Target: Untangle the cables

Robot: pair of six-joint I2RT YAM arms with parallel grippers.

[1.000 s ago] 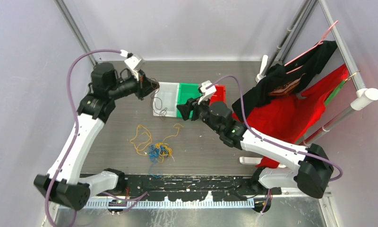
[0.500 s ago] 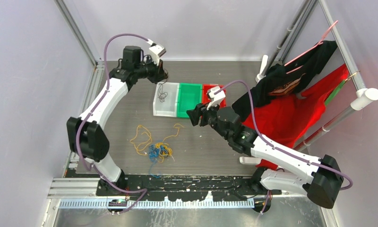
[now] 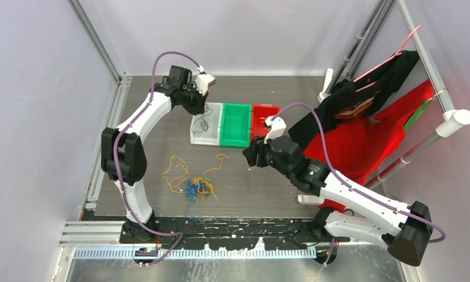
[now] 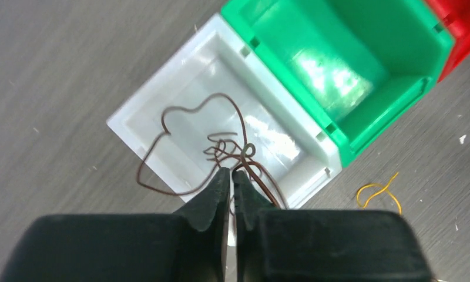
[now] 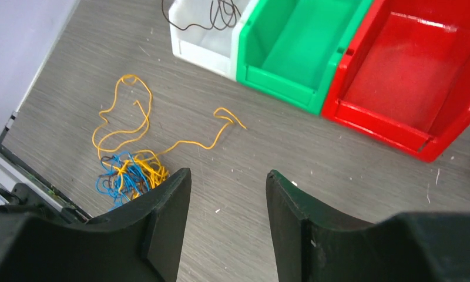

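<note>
The right gripper moves across and down next onto the yellow-orange cable's hooked end, which lies clear of the tangle, below the gripper and left in the top view.
A tangle of blue, yellow-orange and brown cables [image 3: 196, 188] [image 5: 127, 173] lies on the table near the front. Loose yellow-orange cables [image 3: 175, 170] [image 5: 124, 111] curl off it to the left and toward the bins. My left gripper [image 3: 202, 109] [image 4: 231, 172] hangs over the white bin [image 3: 195, 136] [image 4: 127, 126], shut on a dark brown cable [image 4: 224, 148]. That cable's loops rest in the bin, and one drapes over its left rim. My right gripper [image 3: 248, 155] [image 5: 228, 176] is open and holds nothing, above bare table between the tangle and the bins.
A green bin [image 3: 235, 124] [image 5: 303, 47] and a red bin [image 3: 263, 117] [image 5: 415, 76] stand in a row right of the white one. Red and black clothes [image 3: 362, 135] hang on a rack at the right, close to the right arm.
My left arm swung right and down to the white bin, and the brown cable now rests in it. My right arm drew back toward the front right, its jaws slightly narrower.
</note>
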